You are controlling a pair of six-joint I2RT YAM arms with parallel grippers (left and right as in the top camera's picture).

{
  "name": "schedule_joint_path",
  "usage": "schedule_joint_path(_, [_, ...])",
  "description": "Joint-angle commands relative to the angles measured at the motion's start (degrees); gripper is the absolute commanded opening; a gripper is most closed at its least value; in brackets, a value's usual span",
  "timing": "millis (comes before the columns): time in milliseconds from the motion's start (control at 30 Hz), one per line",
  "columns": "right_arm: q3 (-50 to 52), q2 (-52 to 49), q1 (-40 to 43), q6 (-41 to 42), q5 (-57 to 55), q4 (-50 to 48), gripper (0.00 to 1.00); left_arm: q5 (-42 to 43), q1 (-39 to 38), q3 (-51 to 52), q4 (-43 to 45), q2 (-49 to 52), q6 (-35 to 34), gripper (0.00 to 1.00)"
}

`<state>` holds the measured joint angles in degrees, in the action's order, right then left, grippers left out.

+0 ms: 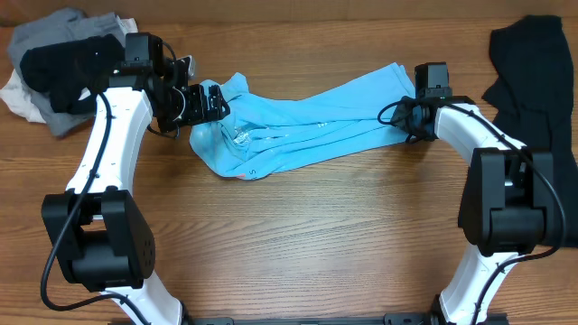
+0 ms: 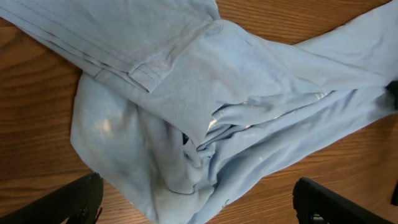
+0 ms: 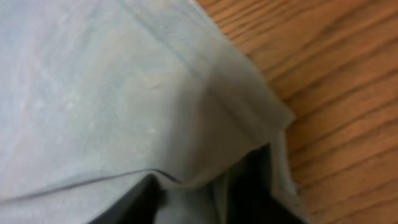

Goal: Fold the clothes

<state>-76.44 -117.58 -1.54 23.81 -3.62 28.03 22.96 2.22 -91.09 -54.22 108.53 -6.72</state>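
The seamed fold at the T-shirt's near edge (image 1: 223,162) (image 2: 179,191) is below my left gripper and closer to my base, so my left gripper should next move back and down onto that fold.
The sky-blue T-shirt (image 1: 307,131) lies bunched and stretched in a long band across the middle of the table. My left gripper (image 1: 213,101) is over its left end. In the left wrist view the fingers (image 2: 199,208) stand wide apart and open, with the rumpled shirt (image 2: 205,106) below them and a bit of white print showing. My right gripper (image 1: 408,122) is at the shirt's right end. In the right wrist view its fingers (image 3: 199,199) are shut on a fold of the shirt (image 3: 124,93). A plain black garment (image 1: 533,72) lies at the far right.
A pile of grey, black and white garments (image 1: 54,63) lies at the back left, next to my left arm. Bare wooden tabletop (image 1: 307,235) runs along the front between the two arm bases.
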Motion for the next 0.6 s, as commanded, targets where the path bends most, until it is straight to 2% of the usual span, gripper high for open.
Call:
schedule_joint_path(0, [-0.15,-1.38,0.13,-0.24,-0.42,-0.04,0.32,-0.98,-0.50,0.24,0.00,-1.29,1.64,1.00])
schedule_joint_path(67, [-0.70,-1.36,0.13,-0.24,-0.46,0.74,0.23,-0.98,-0.50,0.24,0.00,-1.29,1.64,1.00])
schedule_joint_path(167, [-2.32,-1.22,0.13,0.17,-1.20,2.91,0.17,-1.09,-0.50,0.24,0.00,-1.29,1.64,1.00])
schedule_joint_path(433, [-4.39,2.80,0.15,0.44,-1.97,8.46,0.16,-1.09,-0.48,0.24,-0.83,-1.29,1.84,1.00])
schedule_joint_path(467, [-4.39,3.26,0.17,0.76,-1.97,9.25,0.13,-1.11,-0.48,0.24,-1.18,-1.29,2.10,1.00])
schedule_joint_path(533, [-4.39,3.91,0.20,3.21,-2.99,11.19,0.04,-1.07,-0.55,0.24,-1.88,-1.29,2.05,0.94])
schedule_joint_path(567, [-4.39,4.20,0.20,4.35,-3.50,12.04,0.04,-1.05,-0.55,0.24,-2.43,-1.29,2.08,0.92])
